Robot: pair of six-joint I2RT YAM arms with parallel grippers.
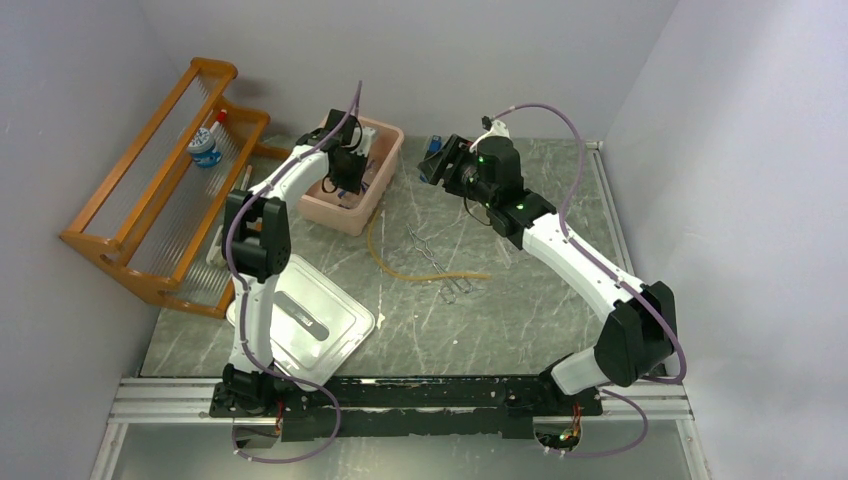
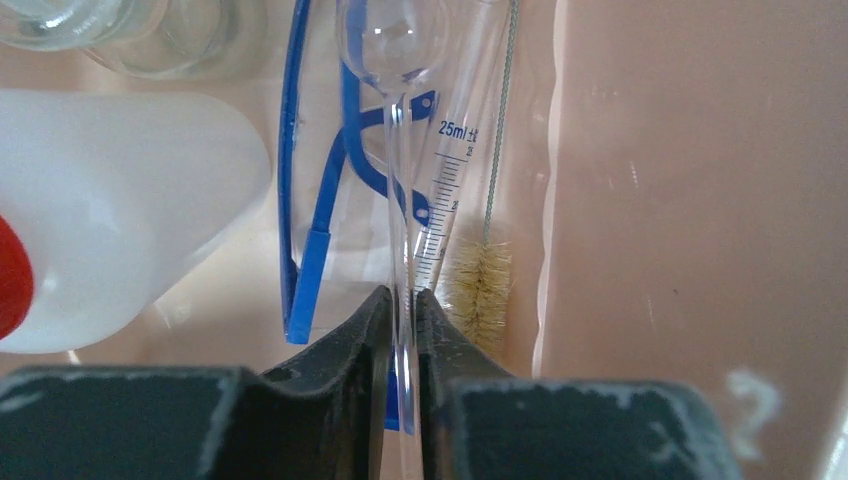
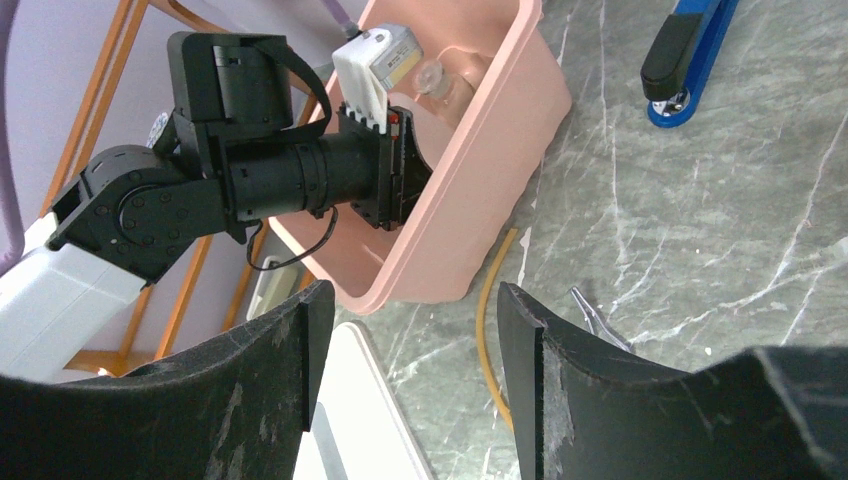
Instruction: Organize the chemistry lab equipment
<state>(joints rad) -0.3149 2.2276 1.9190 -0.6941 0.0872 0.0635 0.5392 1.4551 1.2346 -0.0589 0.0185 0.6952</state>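
The open right gripper comes down around the far ends of the thin metal tools next, because that end of the tools lies clear of the tan hose (image 3: 487,330).
Inside the pink tub (image 2: 700,200) my left gripper (image 2: 402,300) is shut on the thin stem of a clear glass bulb pipette (image 2: 395,130), which points away from the fingers. Beside it in the tub lie blue-framed safety goggles (image 2: 300,200), a graduated 25 ml glass tube (image 2: 450,190), a bristle brush (image 2: 480,280) and the white red-capped squeeze bottle (image 2: 110,200). The top view shows the left gripper (image 1: 345,180) reaching down into the tub (image 1: 372,195). My right gripper (image 3: 415,330) is open and holds nothing. It hangs above the table near the tan hose (image 3: 487,330) and thin metal tools (image 3: 600,325).
The grey-white lid (image 1: 310,320) lies at the front left. A wooden rack (image 1: 160,190) along the left wall holds a small blue-and-white bottle (image 1: 205,150). A blue and black clamp-like tool (image 3: 690,60) lies at the back. The hose (image 1: 420,272) and metal tools (image 1: 430,250) lie mid-table.
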